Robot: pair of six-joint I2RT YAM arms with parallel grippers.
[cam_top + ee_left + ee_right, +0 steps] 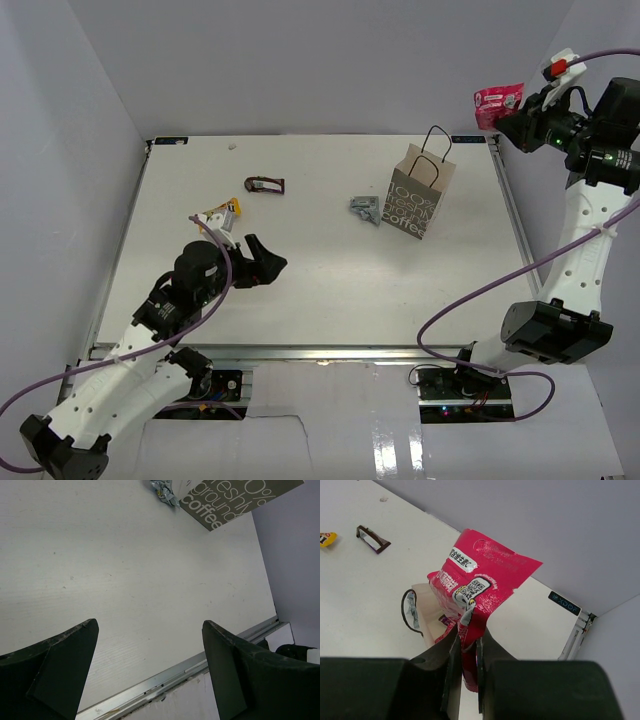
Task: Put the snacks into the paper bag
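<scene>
My right gripper carries the packet over the bag's opening (432,166) (434,611), lowers and releases it next, as that opening lies below and to its left in the top view.
My right gripper (512,117) is shut on a pink-red snack packet (497,101), held high at the far right, beyond the table edge and to the right of the paper bag (421,192). In the right wrist view the packet (480,582) stands between the shut fingers (451,652), with the bag's open mouth (422,607) below it. My left gripper (266,262) is open and empty over the table's left half. A dark brown packet (264,184), a yellow-white packet (219,215) and a silver-grey packet (366,209) lie on the table.
The table's metal front rail (165,677) runs along its near edge. Grey walls enclose the table on three sides. The silver-grey packet (163,491) lies right beside the bag's printed side (225,505).
</scene>
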